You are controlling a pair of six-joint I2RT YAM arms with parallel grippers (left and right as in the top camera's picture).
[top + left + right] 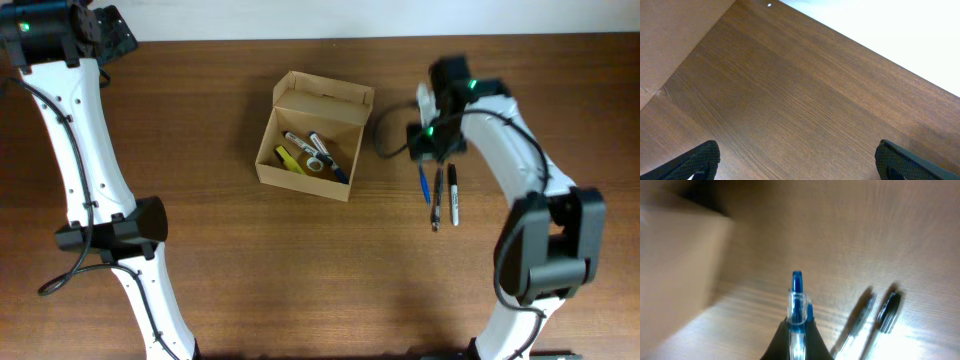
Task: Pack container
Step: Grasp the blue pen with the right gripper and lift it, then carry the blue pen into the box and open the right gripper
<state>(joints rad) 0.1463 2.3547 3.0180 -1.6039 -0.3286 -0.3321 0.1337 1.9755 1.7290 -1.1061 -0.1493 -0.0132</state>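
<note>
The open container stands to the left of my right gripper in the overhead view, so my right gripper needs to rise, cross over it, lower inside and release the pen.
The container, a tan cardboard box with its flap lid open, stands at the table's middle and holds several pens and markers. It shows blurred at the left of the right wrist view. My right gripper is shut on a blue pen, which shows clear-barrelled with a blue cap in the right wrist view. Two dark pens lie on the table just right of it. My left gripper is open and empty over bare wood at the far left.
The table's back edge runs along the top of the overhead view. The left arm's base link stands at the left, and the right arm's elbow at the right.
</note>
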